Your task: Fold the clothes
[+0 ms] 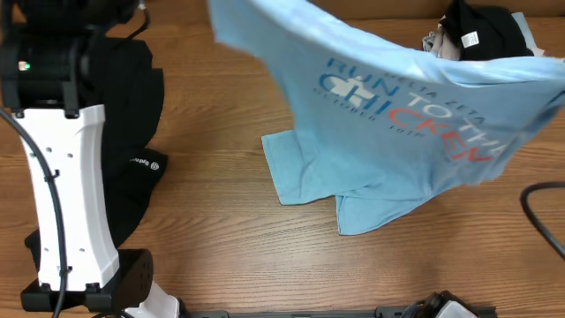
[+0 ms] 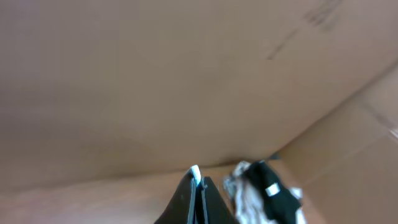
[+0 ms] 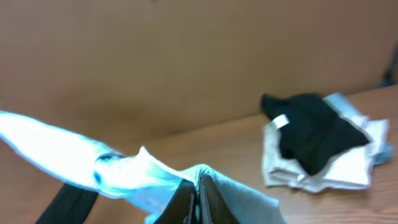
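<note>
My right gripper will next carry the light blue T-shirt's edge down and to its left in the overhead view and let it go, because there is clear wood there by the black garment.
The light blue T-shirt with blue and red lettering hangs stretched in the air over the table, its lower hem and a sleeve resting on the wood. In the right wrist view my right gripper is shut on a bunched edge of the shirt. In the left wrist view my left gripper is shut, with a sliver of pale fabric pinched at its tips. Neither gripper shows in the overhead view. A black garment with a small white logo lies at the left under the left arm.
A pile of clothes, black with a white tag on top of pale ones, sits at the back right; it also shows in the right wrist view and the left wrist view. The left arm's white link stands at the left. A cable loops at the right edge.
</note>
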